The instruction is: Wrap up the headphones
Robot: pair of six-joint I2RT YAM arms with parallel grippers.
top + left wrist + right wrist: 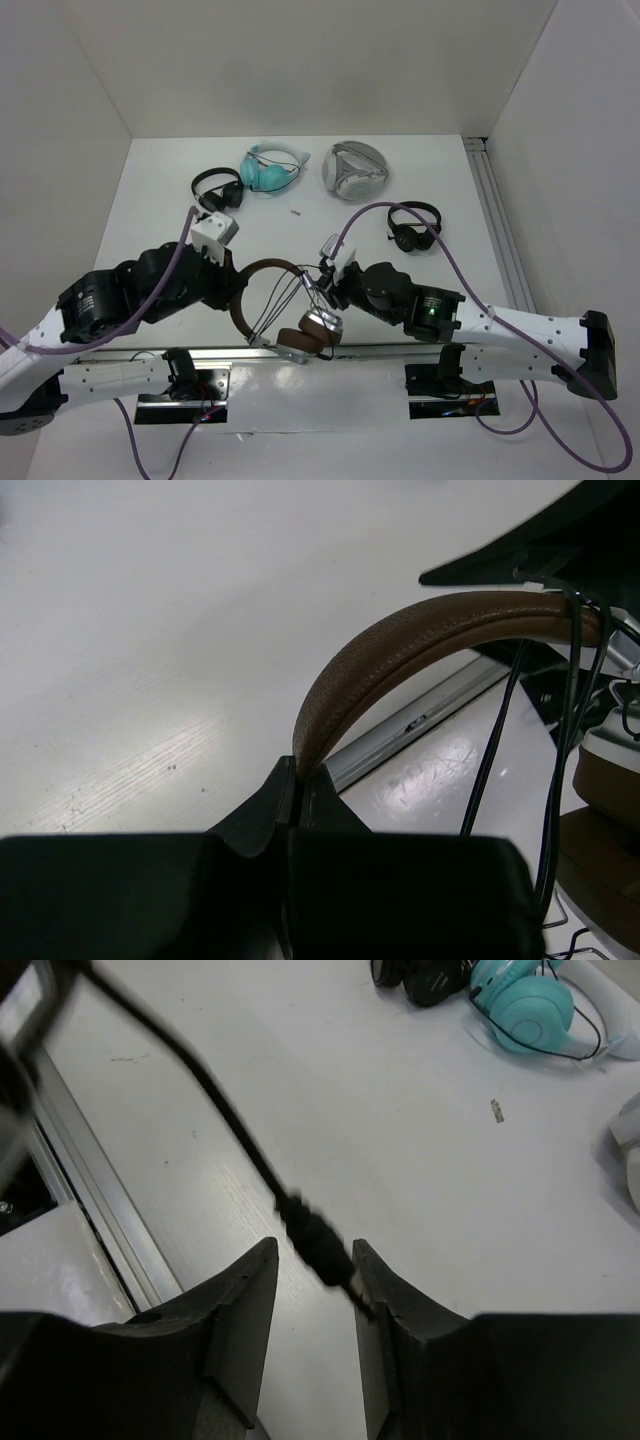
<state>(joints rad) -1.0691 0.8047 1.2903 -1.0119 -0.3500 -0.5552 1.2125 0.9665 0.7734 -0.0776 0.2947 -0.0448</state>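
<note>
The left gripper will next carry the headband (243,292) outward and down and let go of it on the table short of the small black headphones, since that spot is bare.
The headphones (262,290) hang in the air above the table's front edge; their brown headband (243,292) arcs left and the silver-and-brown earcups (312,333) sit at the lower right. Several strands of the thin black cable (287,298) cross the headband's opening. My left gripper (230,290) is shut on the headband (400,645), seen pinched between the jaws in the left wrist view (298,780). My right gripper (325,278) is open. The cable's black plug (318,1242) hangs between its jaws (312,1260) and touches the right finger (375,1290).
Small black headphones (215,188), a teal pair (268,168) and a grey-white pair (353,170) lie at the back. Another black pair (412,227) lies right of centre. An aluminium rail (400,350) runs along the front edge and another (495,215) along the right side.
</note>
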